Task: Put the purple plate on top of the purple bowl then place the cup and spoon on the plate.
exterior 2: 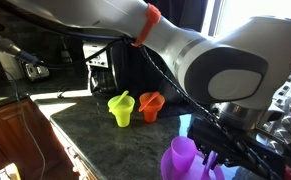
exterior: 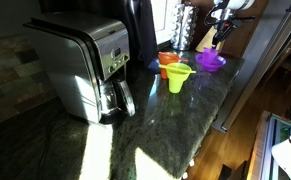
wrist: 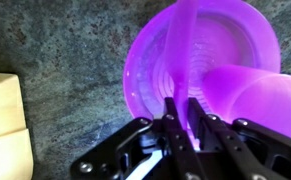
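Next, my gripper carries the purple spoon down onto the plate's open part beside the cup, and then releases the handle there.
In the wrist view the purple plate fills the top right on the dark stone counter. The purple cup stands on its right part. A purple spoon runs from the plate's far side down to my gripper, which is shut on its handle. In an exterior view my gripper hangs over the purple stack at the counter's far end. The plate there looks raised, and the purple bowl under it is not clearly seen. The cup also shows beside my gripper.
A yellow-green flared cup and an orange vessel stand close to the purple stack; both also show in an exterior view. A steel coffee maker stands further along. A pale wooden block lies left of the plate. The counter edge is near.
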Motion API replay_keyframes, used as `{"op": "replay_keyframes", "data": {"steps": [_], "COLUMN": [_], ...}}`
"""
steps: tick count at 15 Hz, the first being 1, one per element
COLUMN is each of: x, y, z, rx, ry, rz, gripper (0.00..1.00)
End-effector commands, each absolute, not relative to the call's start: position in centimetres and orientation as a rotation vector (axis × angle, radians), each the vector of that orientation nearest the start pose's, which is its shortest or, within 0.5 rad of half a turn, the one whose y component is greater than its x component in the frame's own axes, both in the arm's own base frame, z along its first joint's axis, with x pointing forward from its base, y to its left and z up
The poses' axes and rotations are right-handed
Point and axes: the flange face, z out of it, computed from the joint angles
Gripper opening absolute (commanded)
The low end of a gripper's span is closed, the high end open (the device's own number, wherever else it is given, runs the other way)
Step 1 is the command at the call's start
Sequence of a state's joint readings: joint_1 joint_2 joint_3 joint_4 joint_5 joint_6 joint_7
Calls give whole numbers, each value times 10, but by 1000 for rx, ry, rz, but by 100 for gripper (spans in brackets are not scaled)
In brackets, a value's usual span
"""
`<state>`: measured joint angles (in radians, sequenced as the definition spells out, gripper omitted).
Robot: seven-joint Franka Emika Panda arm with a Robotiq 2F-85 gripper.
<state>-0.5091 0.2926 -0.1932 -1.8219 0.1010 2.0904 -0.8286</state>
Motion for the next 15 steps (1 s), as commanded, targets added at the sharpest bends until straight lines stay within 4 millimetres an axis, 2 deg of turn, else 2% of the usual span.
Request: {"op": "replay_keyframes", "data": {"steps": [1,15], "x": [477,491], "y": [-392,-394], "z": [374,362], "rx": [-3092,-3105], "ry": [-121,-89], "rz": [-39,-86], "gripper": [4,4]}}
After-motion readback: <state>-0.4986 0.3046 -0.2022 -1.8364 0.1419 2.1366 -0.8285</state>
